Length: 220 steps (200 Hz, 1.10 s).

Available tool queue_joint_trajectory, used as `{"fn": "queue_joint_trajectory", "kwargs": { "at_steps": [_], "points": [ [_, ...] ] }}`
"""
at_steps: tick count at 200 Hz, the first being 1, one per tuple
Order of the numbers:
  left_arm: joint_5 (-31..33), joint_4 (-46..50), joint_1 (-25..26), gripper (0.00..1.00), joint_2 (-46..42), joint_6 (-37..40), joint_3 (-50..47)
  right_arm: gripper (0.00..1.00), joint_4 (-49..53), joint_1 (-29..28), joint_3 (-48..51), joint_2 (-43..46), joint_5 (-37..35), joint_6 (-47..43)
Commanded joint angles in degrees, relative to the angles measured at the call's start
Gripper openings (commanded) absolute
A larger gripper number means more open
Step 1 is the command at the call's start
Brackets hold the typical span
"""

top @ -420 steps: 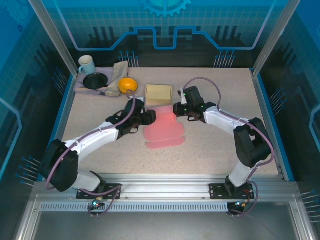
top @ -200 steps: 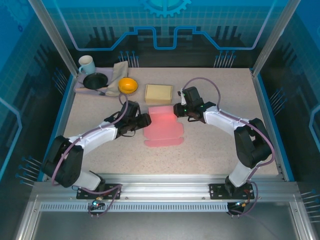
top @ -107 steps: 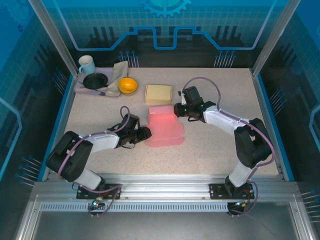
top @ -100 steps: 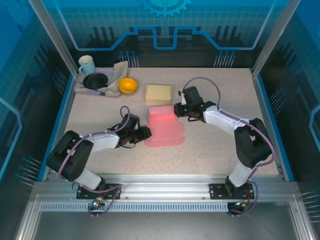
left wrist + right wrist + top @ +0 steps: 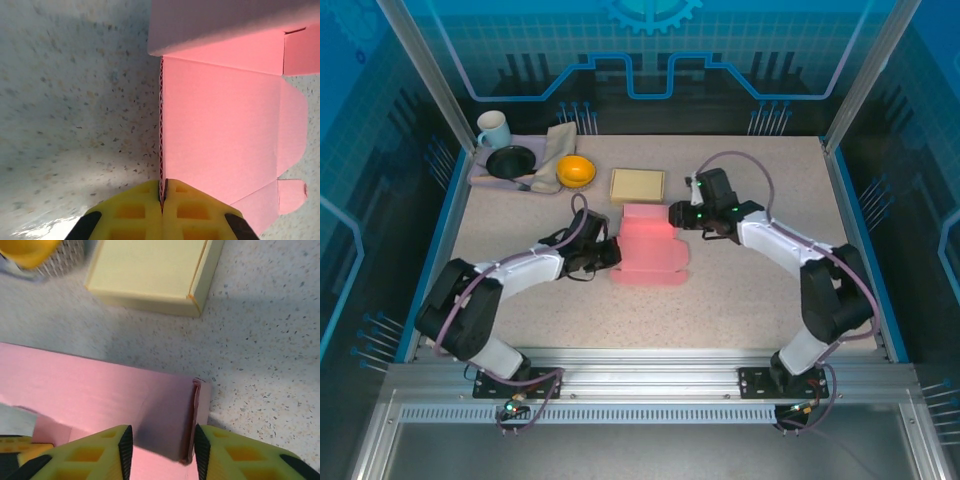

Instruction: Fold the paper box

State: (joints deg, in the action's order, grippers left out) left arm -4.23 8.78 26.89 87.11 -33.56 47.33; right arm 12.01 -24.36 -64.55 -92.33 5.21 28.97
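The rounded flap lies across the panel (image 5: 220,135) from the left gripper, so the left gripper needs to rise and turn the pink box around, bringing that flap to the left, before it releases the panel's edge.
The pink paper box (image 5: 655,255) lies partly folded in the middle of the table, its far end raised as a low wall (image 5: 645,218). My left gripper (image 5: 611,256) is at the box's left side. In the left wrist view it (image 5: 162,194) is shut on the corrugated edge of the flat pink panel (image 5: 220,135). My right gripper (image 5: 674,215) is at the far right corner. Its jaws (image 5: 162,450) stand open on either side of the raised pink wall (image 5: 165,415), with the folded flap edge (image 5: 194,420) close to the right pad.
A pale yellow box (image 5: 638,186) (image 5: 155,275) lies just behind the pink one. At the back left a tray (image 5: 480,176) holds a mug (image 5: 493,128), a black dish (image 5: 510,160) and a cloth (image 5: 558,150), with an orange bowl (image 5: 575,170) beside it.
My left gripper has closed on the box's left edge after coming down to it. My right gripper's jaws have widened and the arm has shifted slightly right.
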Motion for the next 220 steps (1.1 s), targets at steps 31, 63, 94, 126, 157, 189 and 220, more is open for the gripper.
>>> {"fn": "queue_joint_trajectory", "kwargs": {
  "at_steps": [31,63,94,126,157,189,220],
  "points": [
    [16.19,33.84,0.26,0.0,-9.23,21.45,14.95,0.47,3.62,6.71,-2.17,13.57,5.29,-2.32],
    [23.88,49.39,0.62,0.0,-11.02,31.6,29.33,0.48,7.82,6.68,-3.81,19.5,-2.38,-9.89],
    [44.67,63.02,9.12,0.0,-9.5,39.12,43.16,0.48,8.49,6.61,-2.98,25.0,-9.97,-14.04],
    [63.53,69.17,16.82,0.0,-6.32,46.83,46.5,0.47,8.49,6.6,-1.57,29.27,-12.98,-13.76],
    [73.19,75.58,22.84,0.0,-1.0,47.11,46.45,0.48,8.55,6.61,-0.36,32.63,-14.6,-12.8],
    [77.92,80.3,29.98,0.0,6.15,47.23,46.92,0.49,8.95,6.69,1.51,35.99,-16.58,-13.5],
    [76.99,79.43,36.32,0.0,14.27,49.79,45.75,0.5,9.24,7.32,3.59,38.66,-17.43,-13.67]
  ]
}}
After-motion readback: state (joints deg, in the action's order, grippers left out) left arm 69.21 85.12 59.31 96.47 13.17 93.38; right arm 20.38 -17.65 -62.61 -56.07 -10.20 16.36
